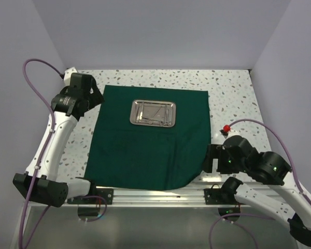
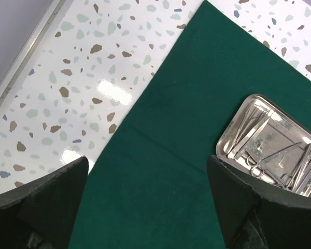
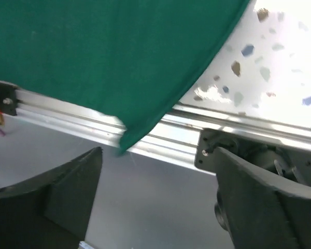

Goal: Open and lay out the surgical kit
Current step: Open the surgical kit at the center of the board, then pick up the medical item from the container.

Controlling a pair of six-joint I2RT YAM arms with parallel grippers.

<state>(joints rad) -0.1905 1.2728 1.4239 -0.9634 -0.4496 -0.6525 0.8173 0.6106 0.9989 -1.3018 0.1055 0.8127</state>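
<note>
The cloth is spread except for its near right corner, which is still falling into place. I will next move my right gripper outward over it and lower it onto a slim steel instrument at the tray's closer end.
The surgical kit's dark green cloth lies spread flat on the speckled table. A small shiny steel tray sits on its far half, holding several slim steel instruments. My left gripper hovers open over the cloth's far left corner. In the left wrist view the cloth lies below the open left gripper, and the tray is at the right. My right gripper is by the cloth's near right corner. In its wrist view the right gripper is open and empty, just below the cloth's hanging corner.
An aluminium rail runs along the table's near edge, and the cloth's near hem drapes over it. A black arm mount is bolted to the rail. A small red piece sits on my right arm, at its cable's end, right of the cloth. Walls enclose the table on three sides.
</note>
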